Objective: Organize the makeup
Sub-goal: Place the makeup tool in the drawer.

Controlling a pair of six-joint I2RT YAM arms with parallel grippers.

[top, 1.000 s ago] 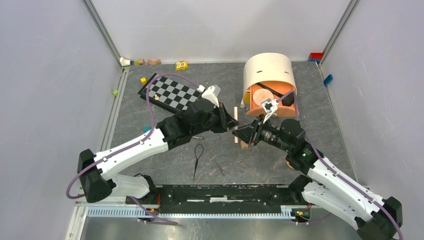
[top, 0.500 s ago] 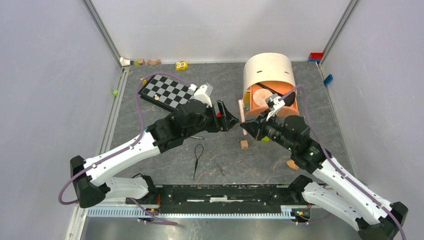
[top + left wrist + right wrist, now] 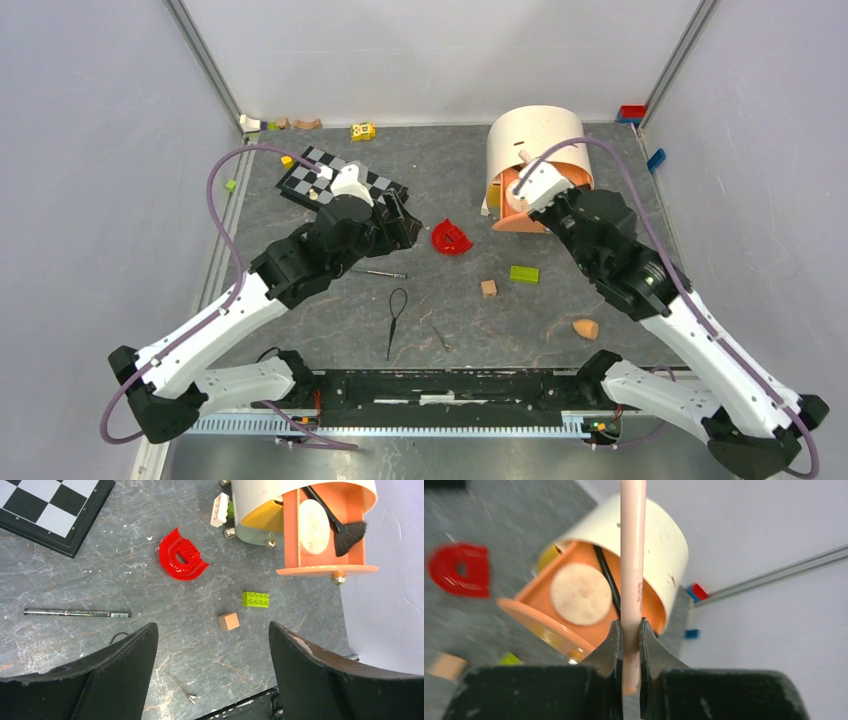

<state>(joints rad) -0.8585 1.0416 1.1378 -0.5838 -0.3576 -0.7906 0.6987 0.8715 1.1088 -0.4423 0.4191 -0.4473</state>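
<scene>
The right gripper lowers the pink stick outward into the orange tray next, alongside the black brush (image 3: 575,176) (image 3: 649,606), since the white oval fills the tray's other side.
My right gripper (image 3: 629,630) is shut on a pink stick (image 3: 633,555), which stands upright between its jaws. It is held just in front of the cream round organizer (image 3: 535,135). The organizer's orange tray (image 3: 320,562) holds a white oval (image 3: 313,526) and a black brush (image 3: 345,532). In the top view the right gripper (image 3: 524,168) is at the tray's mouth. My left gripper (image 3: 212,630) is open and holds nothing, hovering over the table near the checkerboard (image 3: 330,180). A black pencil (image 3: 75,613) and an orange teardrop sponge (image 3: 585,328) lie on the table.
A red curved piece (image 3: 451,238), a green block (image 3: 524,273) and a wooden block (image 3: 488,288) lie mid-table. A black looped tool (image 3: 395,320) lies near the front. Small toys line the back wall (image 3: 300,124).
The pink stick passed from the left gripper to the right. The left gripper opened and drew back to the left; the right arm carried the stick up to the organizer.
</scene>
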